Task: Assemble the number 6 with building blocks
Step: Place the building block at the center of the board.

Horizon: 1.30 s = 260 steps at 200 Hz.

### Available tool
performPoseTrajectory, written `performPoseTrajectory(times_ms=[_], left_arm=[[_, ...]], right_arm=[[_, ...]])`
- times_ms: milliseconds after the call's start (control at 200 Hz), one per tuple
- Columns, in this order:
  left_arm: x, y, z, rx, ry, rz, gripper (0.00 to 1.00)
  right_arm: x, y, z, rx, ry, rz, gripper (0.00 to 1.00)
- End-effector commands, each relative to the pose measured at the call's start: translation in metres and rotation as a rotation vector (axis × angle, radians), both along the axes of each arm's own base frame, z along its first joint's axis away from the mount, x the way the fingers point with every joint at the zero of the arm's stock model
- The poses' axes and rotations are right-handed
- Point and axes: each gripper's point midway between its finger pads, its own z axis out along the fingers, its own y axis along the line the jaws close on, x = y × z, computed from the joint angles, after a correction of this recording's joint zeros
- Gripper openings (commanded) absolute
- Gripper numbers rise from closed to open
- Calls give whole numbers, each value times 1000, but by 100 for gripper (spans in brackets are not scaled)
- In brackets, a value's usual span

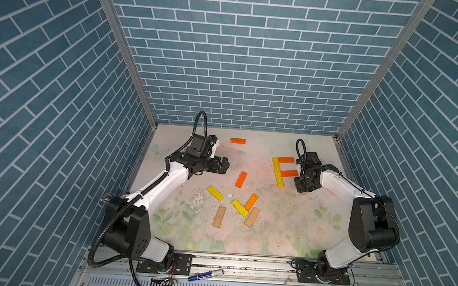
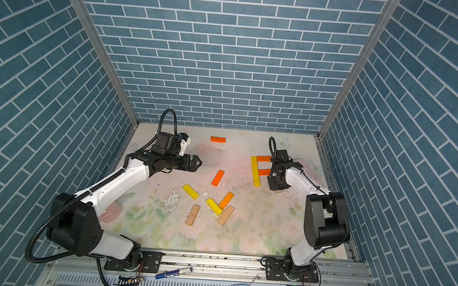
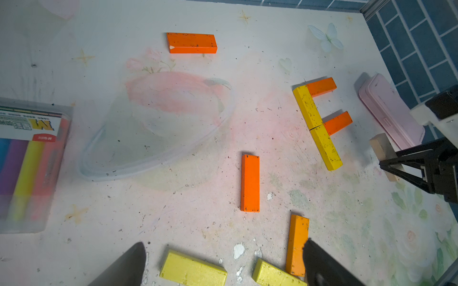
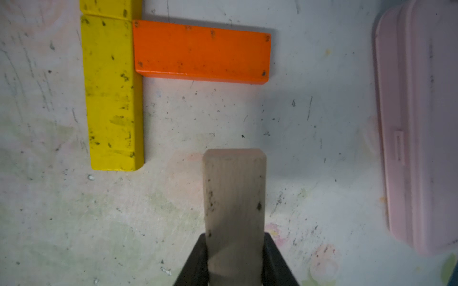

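My right gripper should go down and let go of the tan block [image 4: 234, 193] on the bare mat [image 4: 245, 124] by the middle orange block's loose end, crosswise to the orange block, because that spot lies below.
Two yellow blocks [image 1: 278, 172] lie end to end as a column, with one orange block [image 1: 286, 160] at its top and another orange block [image 1: 289, 173] at its middle. My right gripper [image 4: 234, 237] is shut on a tan block [image 4: 234, 193], held just off the mat beside the column's lower end, below the middle orange block. My left gripper [image 3: 224, 242] hangs open and empty over the mat's left middle. Loose building blocks lie about: orange [image 1: 237, 141] at the back, orange [image 1: 241, 179], yellow [image 1: 215, 193], yellow [image 1: 240, 208], orange [image 1: 251, 202], tan [image 1: 219, 216], tan [image 1: 252, 217].
A pink rounded case [image 4: 418, 123] lies right of the held block, near the right wall. In the left wrist view a clear pack of pastel sticks [image 3: 29, 161] and a clear plastic lid [image 3: 158, 128] lie on the mat's left part. A marker [image 1: 205, 274] rests on the front rail.
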Motion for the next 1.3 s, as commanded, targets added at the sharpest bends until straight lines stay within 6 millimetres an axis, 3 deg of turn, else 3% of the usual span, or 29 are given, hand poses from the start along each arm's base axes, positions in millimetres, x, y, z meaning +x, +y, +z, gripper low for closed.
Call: performPoseTrajectory(times_ms=[0,355,975,1145,1295], left_arm=[[-3,-2,-11,33,23,-8,99],[-4,-6,-19,45,42,-21,99],[-1,-8,-21,48,48,-26,99],[-1,-8,-22,51,50,-28,99],[-2,-8,-20,48,46,-26,99]], right_arm=[[3,-2,-8,5,3,-40,28],[-1,-7,-40,14,94,-43,28],[7,-12,-59,35,168,-50,30],[13,-12,-52,43,155,-51,41],[18,-11,-21,66,90,-78,51]])
